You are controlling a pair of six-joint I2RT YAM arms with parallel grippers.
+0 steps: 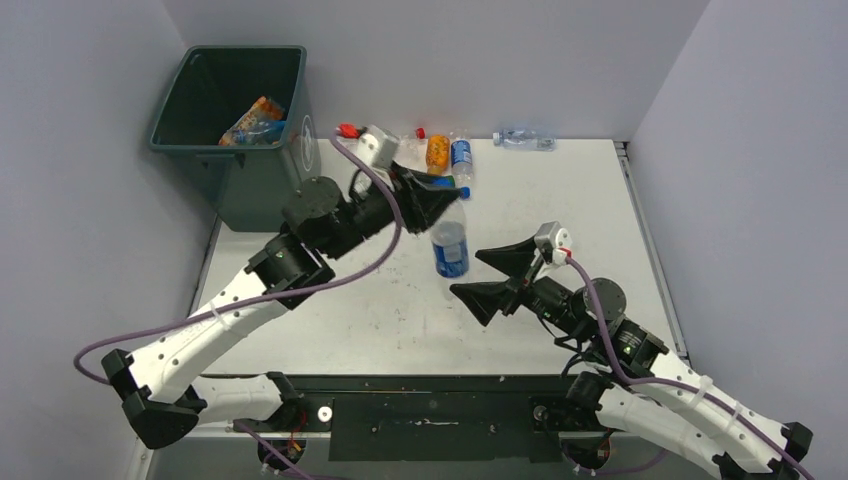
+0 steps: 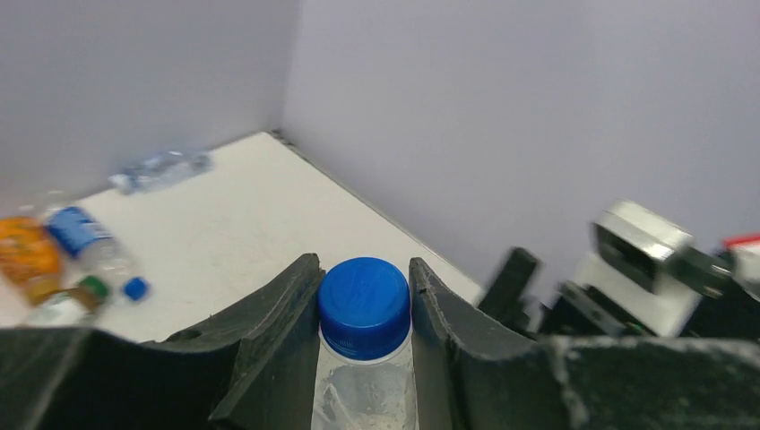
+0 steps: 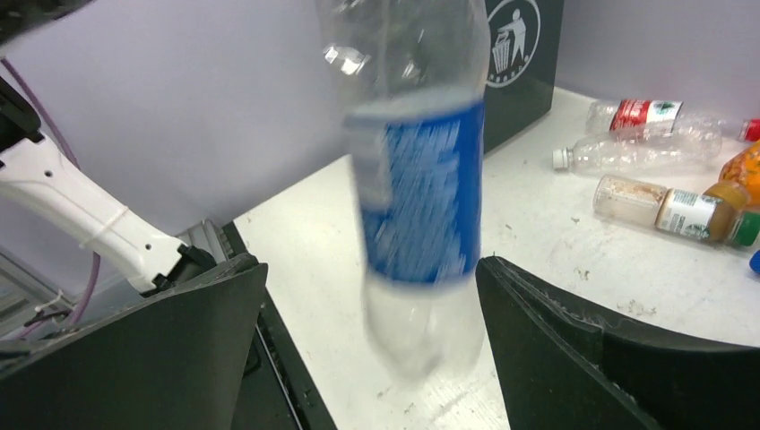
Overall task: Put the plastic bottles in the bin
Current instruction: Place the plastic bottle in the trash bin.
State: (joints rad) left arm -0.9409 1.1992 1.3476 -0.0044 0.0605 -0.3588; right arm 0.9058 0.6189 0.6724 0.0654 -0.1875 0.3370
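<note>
The bin's opening (image 1: 236, 88) is outward and to the left of my left gripper in the top view, so I will swing my left gripper over it next and let the bottle go onto those inside.
A clear plastic bottle (image 1: 450, 245) with a blue label and blue cap hangs upright over the table's middle. My left gripper (image 1: 440, 205) is shut on its neck. In the left wrist view the fingers (image 2: 287, 313) press both sides of the cap (image 2: 364, 305). My right gripper (image 1: 487, 277) stands open just right of the bottle's lower end. In the right wrist view the blurred bottle (image 3: 421, 179) hangs between the wide-apart fingers of the right gripper (image 3: 367, 267) without touching them. The dark green bin (image 1: 250, 190) at the far left holds several bottles (image 1: 255, 122).
More bottles lie along the table's back edge: an orange one (image 1: 437, 152), a blue-labelled one (image 1: 461, 155) and a clear one (image 1: 523, 139). The right wrist view shows a red-labelled bottle (image 3: 654, 114), a clear one (image 3: 645, 148) and a brownish one (image 3: 672, 208) near the bin (image 3: 529, 63).
</note>
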